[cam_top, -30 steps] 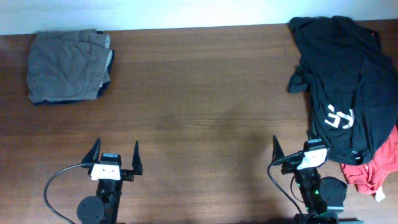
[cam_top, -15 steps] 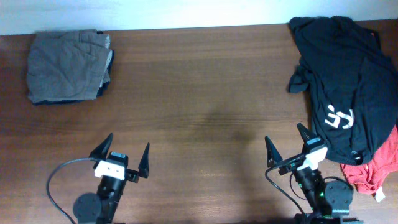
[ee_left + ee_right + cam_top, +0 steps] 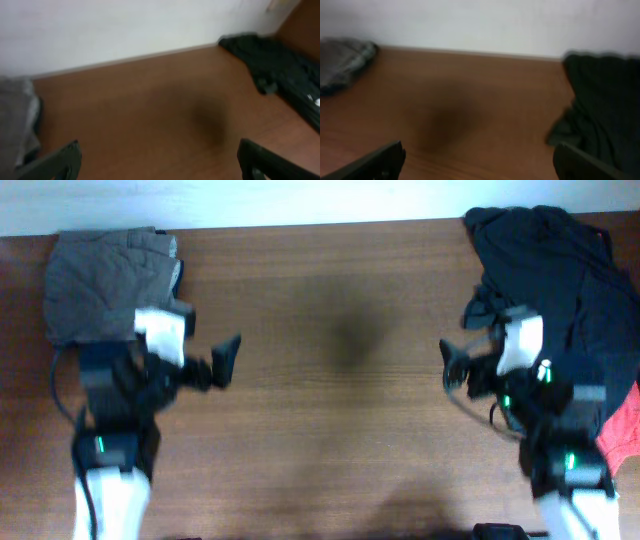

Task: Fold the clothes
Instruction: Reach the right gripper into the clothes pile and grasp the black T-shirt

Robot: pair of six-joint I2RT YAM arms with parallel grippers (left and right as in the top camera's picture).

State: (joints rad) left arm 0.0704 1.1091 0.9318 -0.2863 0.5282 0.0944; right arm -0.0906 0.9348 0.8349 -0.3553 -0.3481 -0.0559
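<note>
The black T-shirt's bunched edge [image 3: 484, 306] [image 3: 566, 131] juts onto wood, so the robot's right gripper needs to move outward and down first, tilting its fingers downward, to get onto it.
A large black T-shirt [image 3: 550, 255] lies crumpled in a pile at the far right of the table; its white lettering is hidden behind my right arm. A red garment [image 3: 622, 428] peeks out at the right edge. The black pile also shows in the left wrist view [image 3: 272, 60] and in the right wrist view [image 3: 607, 100]. My left gripper [image 3: 195, 368] is open and empty above the left part of the table. My right gripper [image 3: 482, 352] is open and empty, just left of the black pile. Both hang over bare wood [image 3: 160, 165] [image 3: 480, 165].
A folded grey garment [image 3: 100, 280] over a dark one lies at the far left corner, seen too in the left wrist view [image 3: 15, 120] and the right wrist view [image 3: 342, 62]. A white wall runs along the table's far edge. A dark shadow [image 3: 345, 330] marks the table's middle.
Both arms have risen from the front edge and swung toward the far side. The right arm now covers the shirt's lettering. Both grippers stay open.
</note>
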